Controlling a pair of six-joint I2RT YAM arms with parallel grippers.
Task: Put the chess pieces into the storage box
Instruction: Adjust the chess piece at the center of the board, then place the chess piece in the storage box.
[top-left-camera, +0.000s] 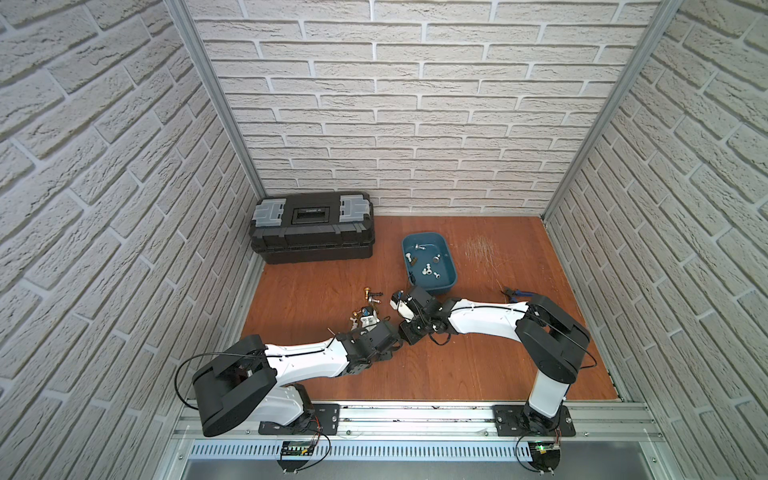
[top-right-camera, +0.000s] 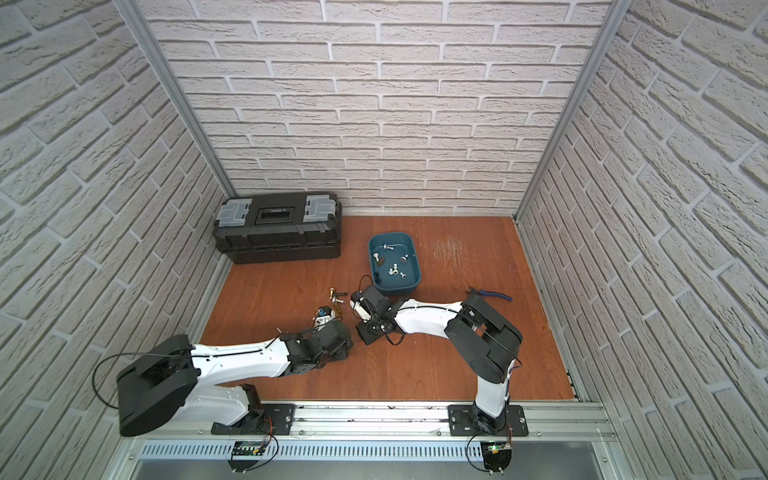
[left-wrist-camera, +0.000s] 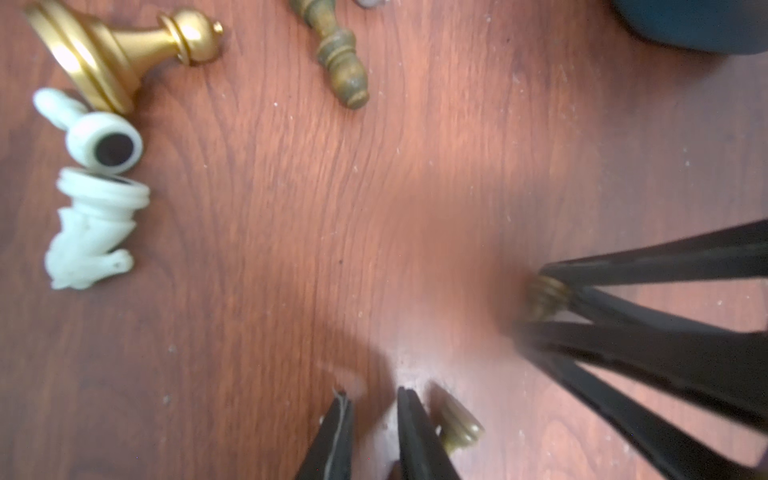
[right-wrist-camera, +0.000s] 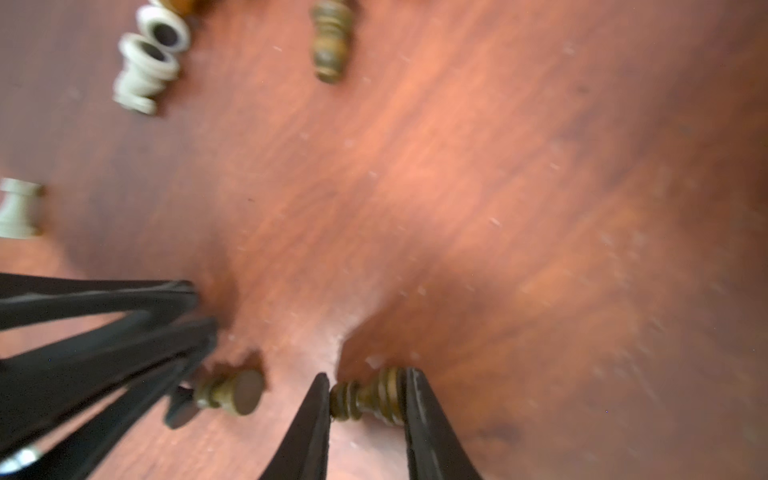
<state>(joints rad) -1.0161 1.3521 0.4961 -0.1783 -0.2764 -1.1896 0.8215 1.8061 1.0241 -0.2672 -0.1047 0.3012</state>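
My right gripper needs to move up and outward over the near part of the teal box's bottom and release the brass pawn. That part of the bottom lies outward, beyond the box's raised rim.
My right gripper (right-wrist-camera: 368, 382) is shut end to end on a small brass chess piece (right-wrist-camera: 374, 397) just above the wooden table; this piece shows from the left wrist too (left-wrist-camera: 546, 293). My left gripper (left-wrist-camera: 372, 395) stands open by a narrow gap with only table between its fingers. Another brass piece (left-wrist-camera: 461, 424) lies against the outside of one finger. Ahead lie a gold pawn (left-wrist-camera: 108, 45), a dark brass piece (left-wrist-camera: 340, 58), a white pawn (left-wrist-camera: 104, 141) and a white knight (left-wrist-camera: 91, 232). The teal storage box (top-left-camera: 419, 237) holds several pieces (top-left-camera: 424, 270) just beyond both grippers.
A black toolbox (top-left-camera: 311, 228) stands at the back left against the wall. Blue-handled pliers (top-left-camera: 517, 294) lie by the right arm's elbow. Brick walls close in the table on three sides. The two wrists sit close together near the table's middle.
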